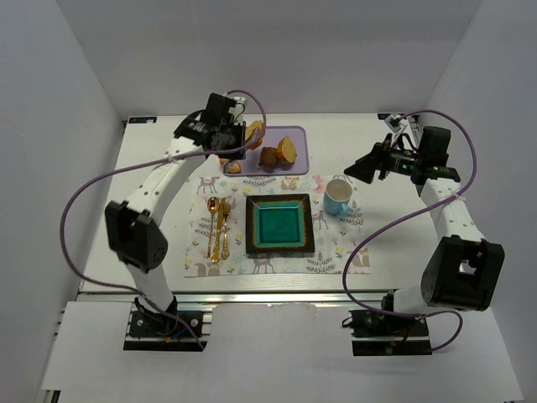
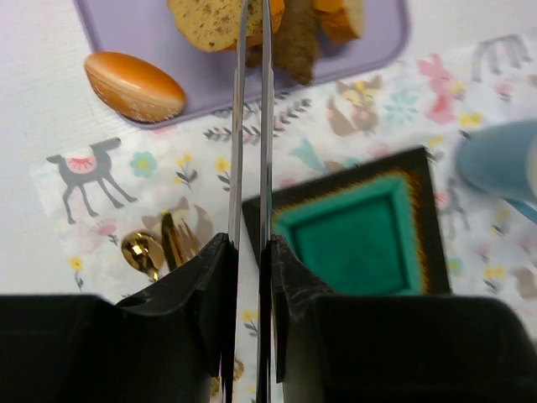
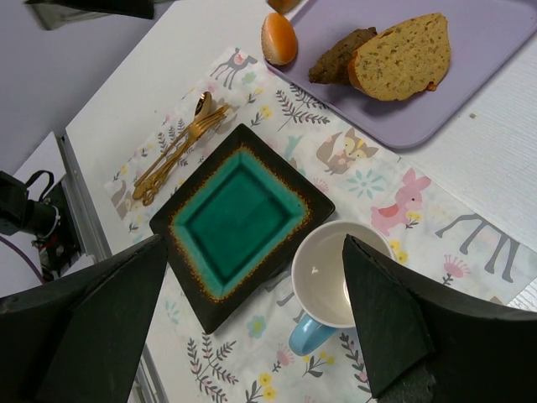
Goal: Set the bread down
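Observation:
The left gripper carries the bread (image 1: 255,130) over the plate's middle next, then lowers it, as the bare teal plate (image 1: 279,225) lies back toward my base.
The bread (image 2: 205,21), flat and golden-yellow with a browner rim, is over the back left part of the purple tray (image 2: 143,25). My left gripper (image 2: 253,5) has its two thin fingers drawn close together on it. In the top view the bread (image 1: 255,130) sits at the tips of the left gripper (image 1: 248,133). It is lifted well off the tray (image 1: 295,134). The teal plate (image 1: 279,227) lies bare on the placemat. My right gripper (image 1: 357,170) hangs open above the blue mug (image 1: 337,197), holding nothing; in the right wrist view the right gripper (image 3: 253,243) spans plate (image 3: 235,214) and mug (image 3: 336,273).
A dark brown chunk (image 1: 268,157) and an orange-golden wedge (image 1: 288,151) lie on the tray. A small bun (image 1: 235,166) rests on its front left edge. Gold cutlery (image 1: 218,227) lies left of the plate. White walls close in on three sides.

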Motion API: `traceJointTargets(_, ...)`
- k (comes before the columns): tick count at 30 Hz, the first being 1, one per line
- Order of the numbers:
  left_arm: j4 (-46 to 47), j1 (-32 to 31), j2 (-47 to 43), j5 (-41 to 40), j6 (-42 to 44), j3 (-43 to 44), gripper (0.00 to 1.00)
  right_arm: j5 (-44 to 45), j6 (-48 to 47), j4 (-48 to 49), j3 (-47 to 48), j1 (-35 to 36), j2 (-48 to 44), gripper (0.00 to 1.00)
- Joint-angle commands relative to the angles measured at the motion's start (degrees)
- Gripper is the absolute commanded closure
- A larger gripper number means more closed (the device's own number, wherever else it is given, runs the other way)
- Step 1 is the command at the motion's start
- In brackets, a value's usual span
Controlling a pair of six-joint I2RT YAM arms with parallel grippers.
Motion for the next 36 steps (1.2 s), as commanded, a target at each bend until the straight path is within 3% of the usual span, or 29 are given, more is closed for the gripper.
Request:
traceJointTargets(1,0.73,-0.3,-11.85,7.59,-1.44,-6.55,1.0,-1.72,0.08,0.57,0.3,-0.29,-1.12,0.11)
traceJointTargets(7,4.68,-4.15,-27.85,15.94,-3.2,-25.82,1.0,-2.07,0.96,1.18,0.92,-0.2,-0.59,0.11)
traceJointTargets(10,5.74,-8.28,-31.99,15.7,-4.69,-32.94,1.0,-2.51,1.49,1.18,1.53,-0.29,-0.06,0.11)
traceJointTargets(14,7.41,-14.79,-31.83,10.96,-6.89,-38.58,1.0,-2.69,1.58,0.74,1.97,-0.29,0.11,0.11)
traceJointTargets(21,8.38,-21.83,-25.5,2.43,-7.25,-37.71,1.0,-2.78,0.7,-0.57,1.54,-0.29,-1.29,0.11)
traceJointTargets(23,7.85,-22.97,-24.79,2.16,-6.54,-37.44,0.93,-2.78,0.52,-0.84,1.36,-0.29,-1.64,0.11)
traceJointTargets(24,7.41,-23.24,-24.79,2.16,-6.28,-37.53,0.86,-2.69,0.52,-0.84,1.27,-0.29,-1.73,0.11)
traceJointTargets(25,7.24,-23.67,-25.4,2.25,-6.19,-38.05,0.69,-2.6,0.52,-0.84,1.18,-0.29,-1.91,0.11)
traceJointTargets(29,7.23,-23.86,-28.9,2.6,-5.84,-39.99,0.48,-2.51,0.61,-0.66,1.18,-0.29,-1.73,0.11)
traceJointTargets(34,7.76,-23.94,-33.66,2.6,-6.98,-40.78,0.43,-2.6,0.79,-0.31,1.36,-0.2,-1.12,0.11)
traceJointTargets(36,7.94,-23.86,-35.85,1.11,-8.47,-40.87,0.51,-2.6,0.79,-0.31,1.53,-0.29,-0.94,0.11)
